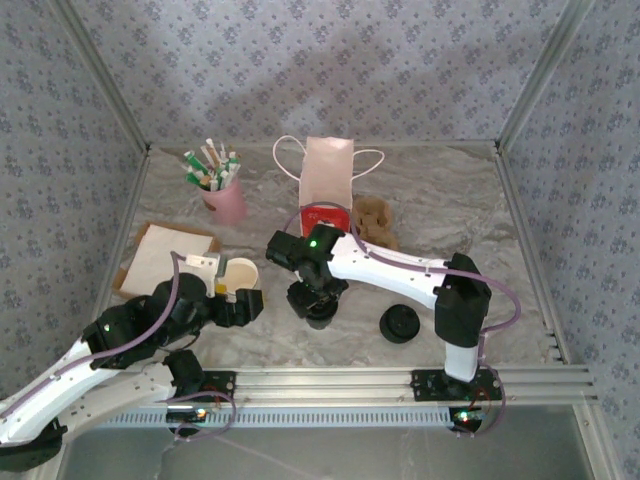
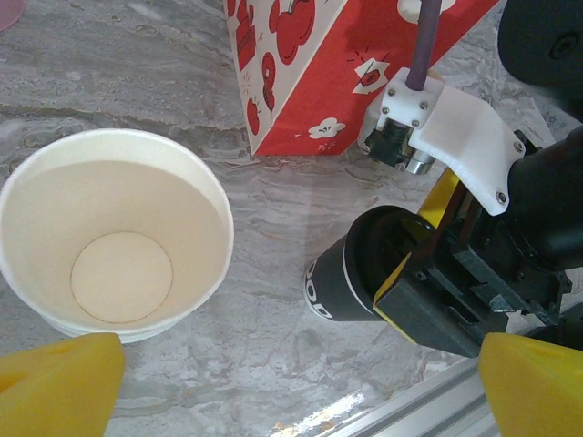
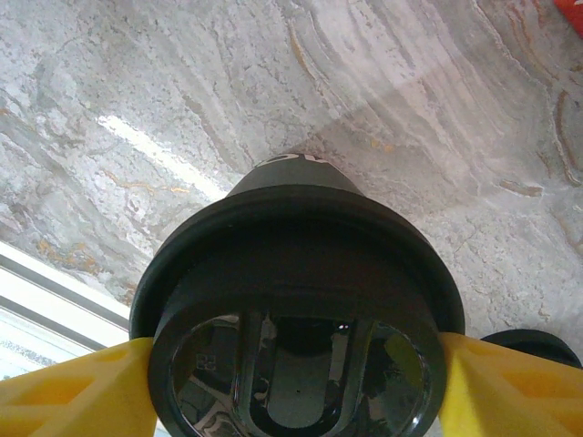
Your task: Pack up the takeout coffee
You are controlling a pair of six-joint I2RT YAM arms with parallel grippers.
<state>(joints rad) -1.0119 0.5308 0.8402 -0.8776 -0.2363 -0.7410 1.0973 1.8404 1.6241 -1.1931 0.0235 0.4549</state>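
The upright bag is outward, so I will raise my left gripper and move it outward onto the bag's top edge (image 1: 303, 182) facing the pink cup.
A white paper cup (image 1: 241, 274) (image 2: 118, 237) stands open and empty, with no lid on it, just ahead of my left gripper (image 1: 236, 303) (image 2: 296, 391). That gripper is open and its yellow fingertips (image 2: 59, 382) touch nothing. My right gripper (image 1: 318, 305) (image 3: 291, 382) is shut on a black cup with a black lid (image 3: 296, 273) (image 2: 351, 278), one yellow finger on each side of the lid. A loose black lid (image 1: 400, 323) lies on the table to the right. The red-and-white paper bag (image 1: 328, 188) (image 2: 301, 64) stands upright behind both cups.
A pink cup with green-and-white sachets (image 1: 224, 192) stands at the back left. A flat cardboard tray with white paper (image 1: 165, 255) lies at the left. A brown lump (image 1: 375, 222) sits right of the bag. An aluminium rail (image 1: 350, 385) borders the near edge.
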